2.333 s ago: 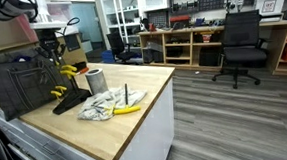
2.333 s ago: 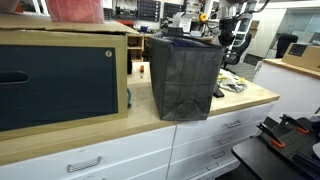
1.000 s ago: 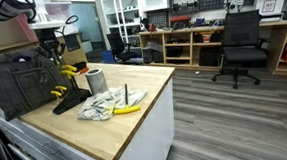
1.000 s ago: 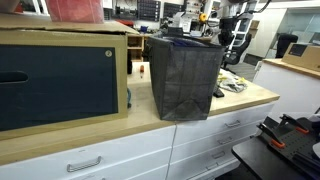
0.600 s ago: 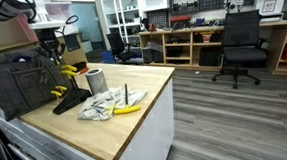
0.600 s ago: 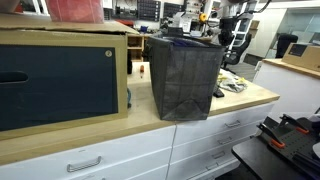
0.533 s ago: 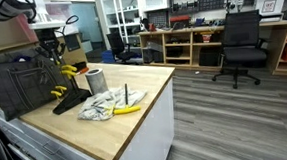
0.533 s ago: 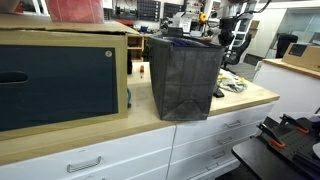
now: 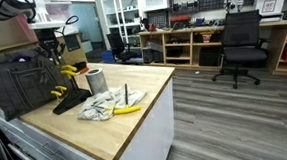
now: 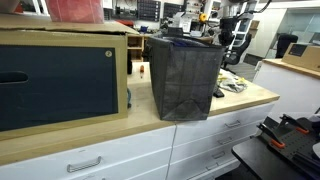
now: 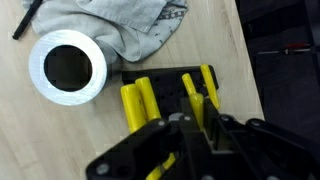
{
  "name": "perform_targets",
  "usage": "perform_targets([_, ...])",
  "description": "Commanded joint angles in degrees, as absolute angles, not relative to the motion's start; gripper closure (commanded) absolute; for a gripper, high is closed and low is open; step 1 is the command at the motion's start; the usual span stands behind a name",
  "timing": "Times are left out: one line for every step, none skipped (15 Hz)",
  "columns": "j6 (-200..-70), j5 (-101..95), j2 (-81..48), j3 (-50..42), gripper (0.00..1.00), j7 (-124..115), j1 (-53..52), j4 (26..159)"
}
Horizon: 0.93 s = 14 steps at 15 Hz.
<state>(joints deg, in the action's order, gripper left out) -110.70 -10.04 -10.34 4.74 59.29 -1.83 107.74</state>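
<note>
I should next bring the thin yellow rod [image 11: 197, 100] in my gripper down onto the black stand and let go of the rod there, because the stand is below my gripper.
My gripper [image 11: 200, 118] hangs over a black stand [image 11: 170, 80] that carries several yellow rods [image 11: 140, 105]. Its jaws are shut, and a thin yellow rod [image 11: 197, 100] runs up between the fingertips. In an exterior view the gripper [image 9: 54, 57] sits just above the stand [image 9: 70, 101], with a yellow piece [image 9: 71, 69] sticking out beside it. A silver can [image 11: 66, 68] stands next to the stand, and a crumpled grey cloth [image 11: 130, 25] lies beyond it. In an exterior view a black mesh bin [image 10: 187, 75] hides the stand; only the arm [image 10: 232, 30] shows above it.
The black mesh bin [image 9: 19, 86] stands close behind the stand. On the cloth [image 9: 100, 108] lies a T-handle hex key with a yellow handle [image 9: 127, 109] and an upright black shaft [image 9: 125, 92]. The wooden counter [image 9: 136, 125] drops off at its front edge. A cabinet [image 10: 60, 80] stands by the bin.
</note>
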Motion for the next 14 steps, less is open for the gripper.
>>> perform_targets([-108.5, -9.1, -9.6, 4.8, 0.96, 60.0, -1.7, 107.3])
perform_targets([-108.3, -9.3, -9.6, 4.8, 0.96, 59.9, -1.8, 107.2])
perform_targets([-108.2, -9.3, -9.7, 4.8, 0.96, 59.8, -1.8, 107.2])
perform_targets([-108.1, -9.4, -9.7, 4.8, 0.96, 59.7, -1.8, 107.1])
perform_targets([-108.0, -9.5, -9.8, 4.7, 0.96, 59.6, -1.8, 107.1])
perform_targets([-107.9, -9.5, -9.8, 4.7, 0.96, 59.6, -1.8, 107.1])
perform_targets([-107.9, -9.6, -9.8, 4.7, 0.96, 59.4, -1.8, 107.1])
perform_targets([-107.9, -9.7, -9.8, 4.7, 0.96, 59.3, -1.8, 107.1])
perform_targets([-108.0, -9.8, -9.9, 4.7, 0.96, 59.2, -1.8, 107.0])
perform_targets([-108.1, -9.8, -9.9, 4.7, 0.96, 59.1, -1.8, 107.0])
perform_targets([-108.2, -9.8, -9.9, 4.7, 0.96, 59.0, -1.8, 107.0])
perform_targets([-108.5, -10.0, -9.9, 4.7, 0.96, 58.7, -1.9, 107.0])
perform_targets([-108.5, -10.0, -9.9, 4.7, 0.96, 58.7, -1.9, 107.0])
perform_targets([-108.5, -10.1, -9.9, 4.7, 0.96, 58.6, -2.0, 107.0])
